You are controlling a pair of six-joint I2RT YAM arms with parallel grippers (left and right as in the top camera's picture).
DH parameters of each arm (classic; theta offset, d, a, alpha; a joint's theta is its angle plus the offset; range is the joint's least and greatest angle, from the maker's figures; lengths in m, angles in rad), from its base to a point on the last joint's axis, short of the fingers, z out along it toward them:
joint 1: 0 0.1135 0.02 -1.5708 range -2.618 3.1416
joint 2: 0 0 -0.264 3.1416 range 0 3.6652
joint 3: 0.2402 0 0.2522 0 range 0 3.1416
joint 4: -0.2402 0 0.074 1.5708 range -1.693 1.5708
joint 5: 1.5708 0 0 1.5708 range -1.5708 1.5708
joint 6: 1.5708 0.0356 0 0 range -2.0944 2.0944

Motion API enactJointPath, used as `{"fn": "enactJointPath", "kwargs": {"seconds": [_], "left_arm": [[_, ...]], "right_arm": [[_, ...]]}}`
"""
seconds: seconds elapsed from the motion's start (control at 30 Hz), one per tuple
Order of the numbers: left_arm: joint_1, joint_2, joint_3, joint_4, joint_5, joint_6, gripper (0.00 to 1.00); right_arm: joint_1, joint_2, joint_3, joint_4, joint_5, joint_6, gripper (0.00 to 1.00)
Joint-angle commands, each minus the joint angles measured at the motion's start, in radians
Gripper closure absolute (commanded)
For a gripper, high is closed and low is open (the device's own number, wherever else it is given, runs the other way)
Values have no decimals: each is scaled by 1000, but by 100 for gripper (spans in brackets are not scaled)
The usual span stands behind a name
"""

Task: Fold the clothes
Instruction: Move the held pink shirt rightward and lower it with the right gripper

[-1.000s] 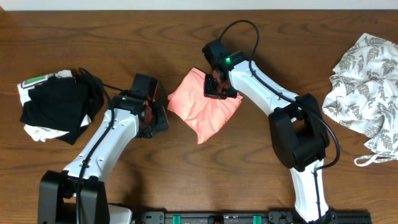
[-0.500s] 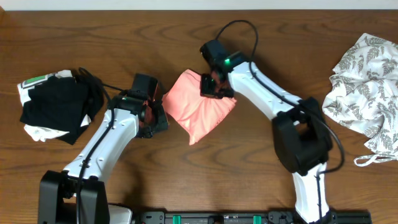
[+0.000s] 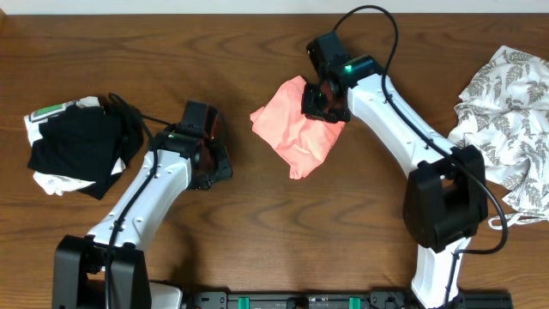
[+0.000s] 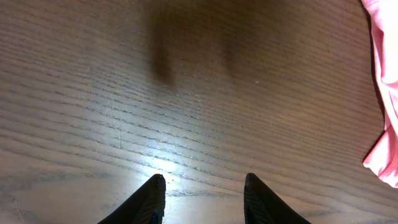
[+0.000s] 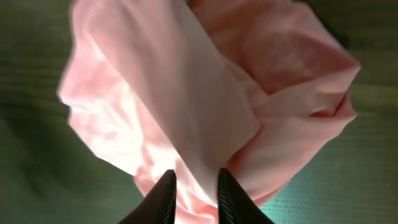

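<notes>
My right gripper draws the pink T-shirt's fold across toward the white leaf-print garment next, then opens to release the fold.
The salmon-pink T-shirt (image 3: pixel 296 137) lies bunched into a compact, crumpled shape on the wooden table, a little right of centre. My right gripper (image 3: pixel 322 103) sits at its upper right edge, shut on a fold of the pink fabric (image 5: pixel 186 93), which fills the narrow gap between the fingers (image 5: pixel 196 180). My left gripper (image 3: pixel 214 165) hovers over bare wood to the left of the shirt, clear of it. It is open with nothing between its fingers (image 4: pixel 204 186). Only the shirt's edge (image 4: pixel 385 93) shows at the right of the left wrist view.
A black-and-white bundle (image 3: pixel 73 150) lies at the table's left side, next to the left arm. A white garment with grey leaf print (image 3: pixel 506 120) is heaped at the right edge. Bare wood (image 3: pixel 257 223) stretches between the two arms at the front.
My right gripper has carried the pink shirt to the right and slightly back, away from the left gripper. The left arm has stayed put.
</notes>
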Motion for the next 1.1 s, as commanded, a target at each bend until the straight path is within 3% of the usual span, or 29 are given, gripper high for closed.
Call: {"fn": "enactJointPath", "kwargs": {"seconds": [0.0, 0.27, 0.43, 0.6, 0.73, 0.83, 1.07], "left_arm": [[5, 0, -10, -3, -12, 14, 59], [5, 0, -10, -14, -12, 18, 59], [5, 0, -10, -14, -12, 18, 59], [5, 0, -10, -14, -12, 18, 58], [5, 0, -10, -13, -12, 18, 58], [5, 0, -10, -13, -12, 18, 58], [5, 0, -10, -7, -12, 18, 58]], "right_arm": [[7, 24, -6, -12, 11, -8, 79], [-11, 24, -9, 6, 130, -10, 78], [-37, 16, -7, 106, 209, -204, 78], [-36, -13, -6, 181, 97, -443, 80], [-36, -11, -7, 150, -39, -542, 93], [-37, -4, -16, 92, -149, -575, 96], [-37, 9, -98, 151, -146, -576, 94]]}}
